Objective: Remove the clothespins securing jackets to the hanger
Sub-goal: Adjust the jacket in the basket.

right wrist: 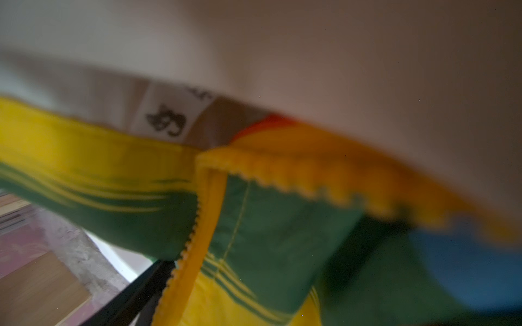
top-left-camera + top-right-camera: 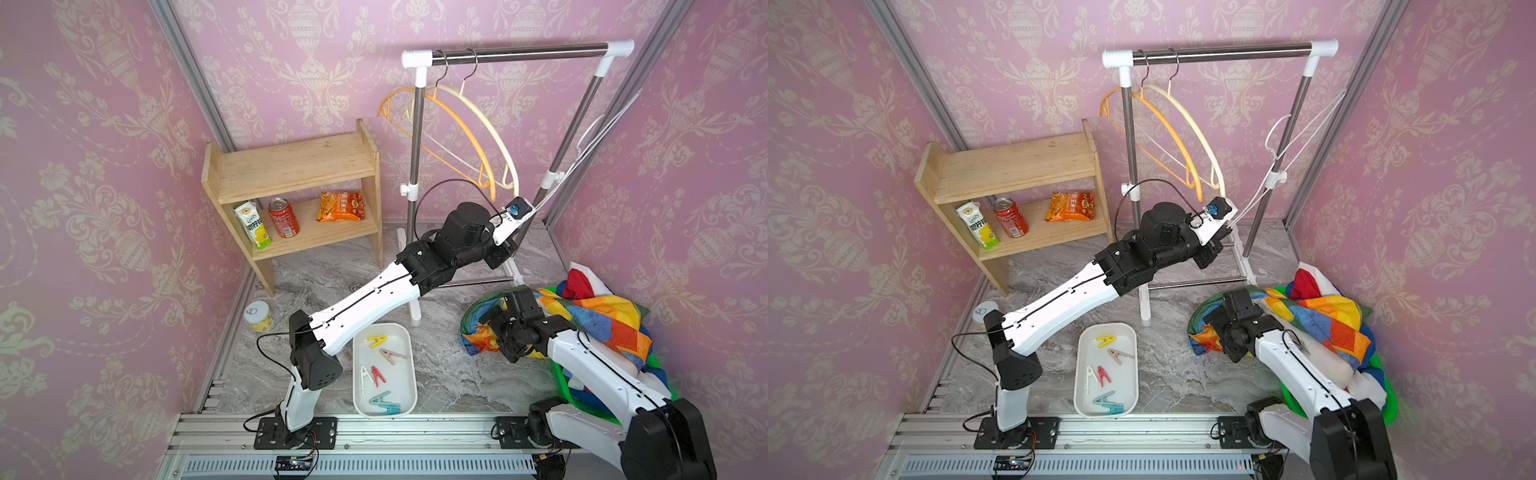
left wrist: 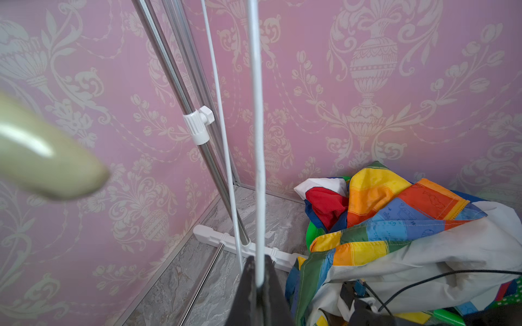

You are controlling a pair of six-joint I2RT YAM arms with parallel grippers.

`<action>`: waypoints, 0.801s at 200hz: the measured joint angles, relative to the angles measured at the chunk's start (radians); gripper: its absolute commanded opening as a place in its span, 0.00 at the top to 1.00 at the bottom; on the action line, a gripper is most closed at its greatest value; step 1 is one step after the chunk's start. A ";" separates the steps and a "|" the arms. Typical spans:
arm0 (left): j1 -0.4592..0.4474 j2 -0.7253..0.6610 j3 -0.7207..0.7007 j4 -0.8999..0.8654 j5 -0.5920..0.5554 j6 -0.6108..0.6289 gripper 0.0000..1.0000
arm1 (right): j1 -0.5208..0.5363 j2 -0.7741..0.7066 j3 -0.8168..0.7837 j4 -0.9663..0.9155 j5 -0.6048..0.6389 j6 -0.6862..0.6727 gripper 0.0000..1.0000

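The overhanging end of the rainbow patchwork jacket is spread outside the green basket (image 2: 559, 372) just below the right gripper, so the gripper should go down into that end.
Several clothespins, among them yellow (image 2: 377, 341), beige-pink (image 2: 391, 355) and teal (image 2: 384, 403), lie in a white tray (image 2: 409, 386) on the floor. The rainbow patchwork jacket (image 2: 598, 320) is heaped with a red, white and blue jacket (image 2: 579, 282) in a green basket (image 2: 559, 372) at the right. My left gripper (image 3: 260, 278) is raised by the rack's right post, shut on the thin bar of a white hanger (image 2: 590, 133). My right gripper (image 2: 492, 311) rests on the rainbow jacket with its jaws wide. In the right wrist view the fabric (image 1: 282, 225) hides all but one finger (image 1: 132, 293).
An orange hanger (image 2: 449, 137) and a cream hanger (image 2: 490, 129) hang bare on the rack's bar (image 2: 519, 54). A wooden shelf (image 2: 291, 166) at the back left holds a carton, a red can and a snack bag. A tin (image 2: 258, 316) stands by the left wall.
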 measured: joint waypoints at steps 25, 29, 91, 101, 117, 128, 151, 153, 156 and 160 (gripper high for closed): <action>0.003 -0.016 -0.014 0.010 0.000 0.000 1.00 | 0.034 0.087 0.036 0.043 0.055 0.015 0.08; 0.005 -0.022 -0.019 0.014 0.000 0.000 1.00 | 0.035 0.098 0.038 0.047 0.064 0.019 0.09; 0.015 -0.100 -0.115 0.069 -0.003 0.003 1.00 | 0.035 0.312 0.091 0.058 0.101 0.058 0.29; 0.015 -0.107 -0.123 0.076 -0.004 0.006 1.00 | 0.035 0.335 0.109 0.066 0.097 0.060 0.36; 0.015 -0.117 -0.137 0.080 -0.007 0.008 1.00 | 0.035 0.354 0.120 0.084 0.096 0.073 0.53; 0.015 -0.123 -0.145 0.082 -0.010 0.011 1.00 | 0.035 0.360 0.124 0.084 0.099 0.070 0.78; 0.017 -0.127 -0.153 0.093 -0.015 0.015 1.00 | 0.034 0.365 0.133 0.061 0.105 0.071 1.00; 0.017 -0.127 -0.153 0.095 -0.015 0.016 1.00 | 0.034 0.364 0.135 0.056 0.106 0.069 1.00; 0.017 -0.127 -0.153 0.097 -0.015 0.016 1.00 | 0.032 0.364 0.138 0.051 0.108 0.070 1.00; 0.018 -0.127 -0.153 0.099 -0.015 0.016 1.00 | 0.031 0.361 0.144 0.043 0.108 0.069 1.00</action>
